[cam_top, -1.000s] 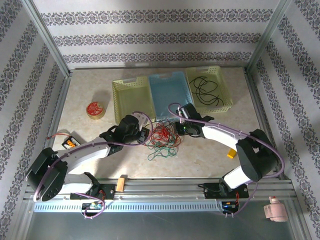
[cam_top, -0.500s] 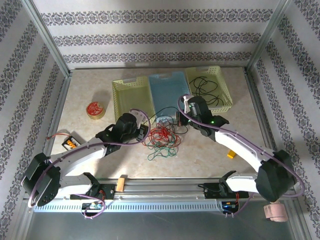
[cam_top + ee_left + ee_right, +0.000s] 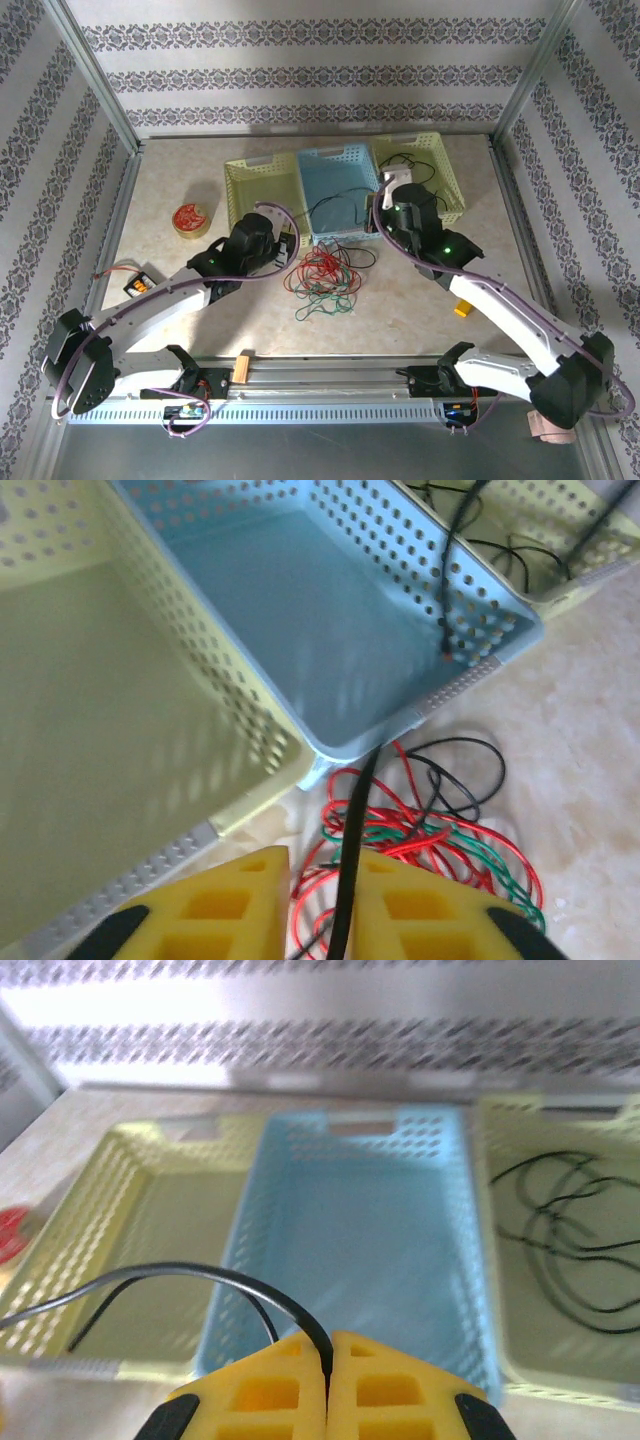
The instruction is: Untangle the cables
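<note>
This cable swings sideways with my right gripper over the yellow basket beside the blue one next and is released, since loose black cables already lie there.
A tangle of red, green and black cables (image 3: 325,275) lies on the table in front of the baskets. My right gripper (image 3: 380,207) hangs over the blue basket (image 3: 335,165), shut (image 3: 328,1355) on a black cable (image 3: 200,1275). That cable runs from it across the basket (image 3: 340,205) back toward the tangle. My left gripper (image 3: 290,252) is at the tangle's left edge. Its jaws stand apart (image 3: 320,880), and the black cable (image 3: 352,810) passes through the gap, against the right finger. Red and green loops (image 3: 440,835) lie just beyond.
A yellow basket (image 3: 262,195) stands left of the blue one. Another yellow basket (image 3: 445,190) at the right holds loose black cables (image 3: 408,160). A round tin with red cable (image 3: 190,220), a small box (image 3: 140,285) and a yellow block (image 3: 462,308) lie on the table.
My right gripper rose and moved back-right from the tangle to over the blue basket, drawing out the black cable. My left gripper's jaws came apart and it shifted slightly toward the baskets.
</note>
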Tool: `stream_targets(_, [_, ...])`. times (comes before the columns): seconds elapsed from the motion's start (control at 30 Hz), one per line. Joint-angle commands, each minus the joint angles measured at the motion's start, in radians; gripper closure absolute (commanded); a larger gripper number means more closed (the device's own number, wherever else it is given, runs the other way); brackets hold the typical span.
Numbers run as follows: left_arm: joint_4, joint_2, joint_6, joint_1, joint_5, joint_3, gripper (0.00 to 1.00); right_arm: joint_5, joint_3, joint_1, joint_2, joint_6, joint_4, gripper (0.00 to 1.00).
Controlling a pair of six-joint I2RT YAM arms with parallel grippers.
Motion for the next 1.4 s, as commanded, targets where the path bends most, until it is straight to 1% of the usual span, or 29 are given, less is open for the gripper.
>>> stream_targets(0.0, [-0.123,0.000,0.008,0.012,-0.076,0.012,0.34,0.117,0.029,-0.049,-0.057,0.045,0.022,1.00])
stream_targets(0.03, [-0.120,-0.004,0.004,0.012,-0.076,0.012,0.28,0.097,0.027,-0.064,-0.063,0.060,0.021,1.00])
stream_targets(0.07, [-0.111,-0.012,-0.001,0.012,-0.079,0.008,0.19,0.065,0.024,-0.085,-0.069,0.079,0.025,1.00])
stream_targets(0.1, [-0.102,-0.020,-0.010,0.012,-0.085,0.003,0.14,0.032,0.021,-0.105,-0.074,0.100,0.033,1.00])
stream_targets(0.17, [-0.079,-0.036,-0.020,0.012,-0.091,-0.009,0.11,-0.007,0.021,-0.150,-0.081,0.137,0.045,1.00])
stream_targets(0.27, [-0.048,-0.043,-0.022,0.012,-0.062,-0.027,0.09,-0.033,0.036,-0.231,-0.085,0.169,0.063,1.00])
stream_targets(0.33, [-0.060,-0.023,-0.020,0.012,-0.043,-0.020,0.08,-0.040,0.069,-0.281,-0.075,0.148,0.065,1.00])
stream_targets(0.5, [-0.073,0.030,-0.038,0.012,-0.047,-0.010,0.08,0.033,0.180,-0.378,-0.008,0.062,0.025,1.00])
stream_targets(0.57, [-0.062,0.043,-0.045,0.012,-0.025,-0.014,0.09,0.046,0.207,-0.421,0.034,0.057,0.015,1.00])
stream_targets(0.6, [-0.061,0.052,-0.044,0.012,-0.009,-0.015,0.13,0.049,0.218,-0.446,0.062,0.064,0.013,1.00])
stream_targets(0.67, [-0.063,0.071,-0.055,0.012,0.014,-0.016,0.16,0.028,0.240,-0.497,0.124,0.083,0.015,1.00])
stream_targets(0.77, [-0.061,0.090,-0.070,0.012,0.033,-0.022,0.13,0.005,0.283,-0.542,0.241,0.091,0.029,1.00])
stream_targets(0.87, [-0.055,0.097,-0.079,0.010,0.048,-0.030,0.13,-0.049,0.330,-0.566,0.376,0.095,0.036,1.00])
stream_targets(0.93, [-0.048,0.099,-0.079,0.010,0.065,-0.034,0.13,-0.117,0.361,-0.576,0.474,0.100,0.021,1.00])
stream_targets(0.97, [-0.052,0.102,-0.070,0.009,0.077,-0.031,0.13,-0.154,0.382,-0.578,0.523,0.105,-0.003,0.90])
stream_targets(1.0, [-0.061,0.105,-0.061,0.006,0.085,-0.025,0.12,-0.183,0.399,-0.578,0.560,0.115,-0.034,0.71])
stream_targets(1.03, [-0.066,0.110,-0.054,0.004,0.095,-0.020,0.12,-0.198,0.403,-0.577,0.574,0.129,-0.051,0.59])
stream_targets(1.07, [-0.071,0.117,-0.044,0.004,0.116,-0.015,0.13,-0.202,0.384,-0.576,0.571,0.143,-0.048,0.50])
stream_targets(1.1, [-0.071,0.123,-0.031,0.003,0.143,-0.014,0.13,-0.196,0.350,-0.574,0.552,0.155,-0.034,0.44])
stream_targets(1.13, [-0.077,0.130,-0.020,0.001,0.167,-0.010,0.13,-0.183,0.314,-0.573,0.522,0.165,-0.023,0.40])
stream_targets(1.2, [-0.083,0.142,-0.014,-0.001,0.182,-0.006,0.12,-0.157,0.255,-0.570,0.461,0.171,-0.017,0.37])
stream_targets(1.27, [-0.080,0.150,-0.007,-0.003,0.185,-0.007,0.12,-0.147,0.201,-0.552,0.392,0.147,-0.022,0.37])
stream_targets(1.37, [-0.083,0.175,0.011,-0.005,0.191,0.008,0.12,-0.141,0.104,-0.476,0.267,0.079,-0.044,0.39])
